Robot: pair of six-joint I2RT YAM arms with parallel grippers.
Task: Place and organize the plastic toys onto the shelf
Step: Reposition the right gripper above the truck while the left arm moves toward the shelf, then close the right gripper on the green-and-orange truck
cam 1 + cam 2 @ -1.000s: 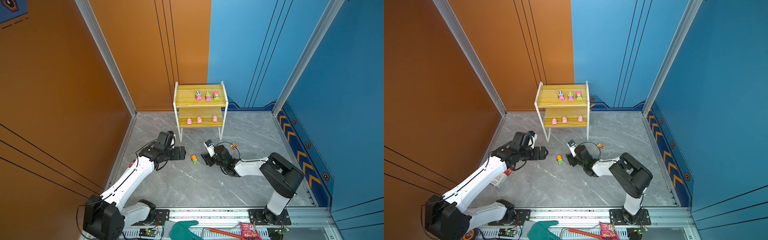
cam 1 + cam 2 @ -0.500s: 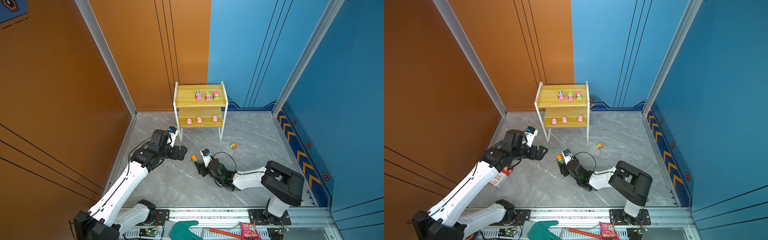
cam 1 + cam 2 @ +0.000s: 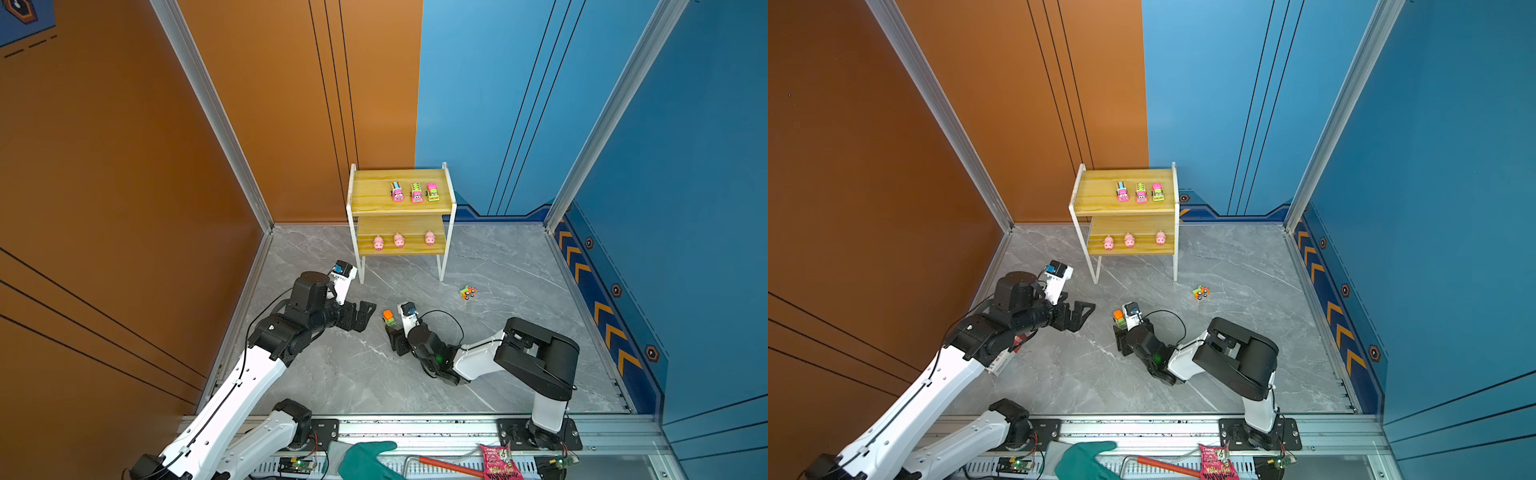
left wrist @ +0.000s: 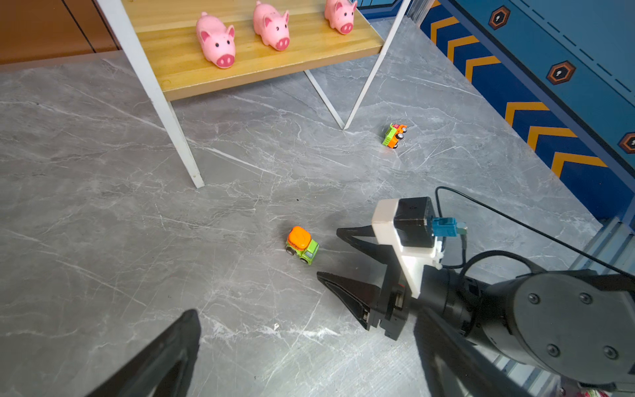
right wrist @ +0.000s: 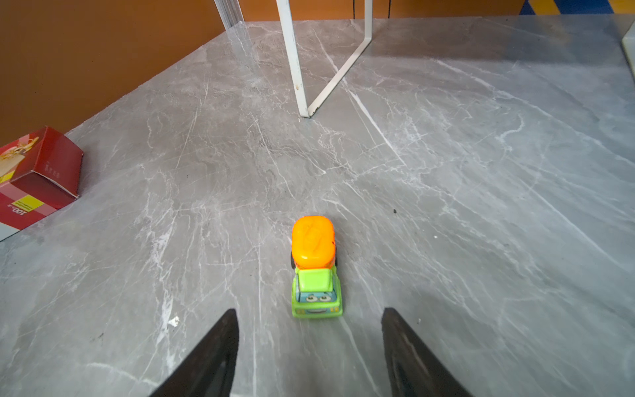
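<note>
My right gripper needs to slide outward next, its open fingers passing both sides of the green truck's cab to the orange drum [image 3: 389, 318] [image 5: 315, 268], because the green truck is beyond the fingers.
The shelf [image 3: 370, 193] [image 3: 1096, 193] stands at the back with three toy trucks [image 3: 415, 192] on its top board and three pink pigs [image 3: 399, 240] [image 4: 216, 41] on the lower board. A green truck with an orange drum [image 3: 389, 318] [image 3: 1119, 318] [image 4: 302, 244] [image 5: 315, 268] stands on the floor. My right gripper [image 3: 392, 332] [image 4: 328, 252] [image 5: 310, 311] is open, low on the floor, its tips level with the truck's cab. Left of that truck my left gripper [image 3: 368, 313] [image 3: 1086, 311] [image 4: 305, 316] is open and empty. Right of the shelf legs, an orange-green truck [image 3: 468, 292] [image 4: 394, 135] lies tipped.
A red carton [image 5: 34, 178] [image 3: 1005, 357] lies on the floor under my left arm. The shelf's white legs [image 5: 295, 62] stand beyond the truck. On the front rail are a teal glove [image 3: 365, 459], a red-handled tool [image 3: 440, 464] and a pink packet [image 3: 496, 463].
My right gripper has drawn back toward the front and left, now facing the green-orange truck from the front. My left arm has lifted its wrist, the gripper staying near the truck. The toys have not moved.
</note>
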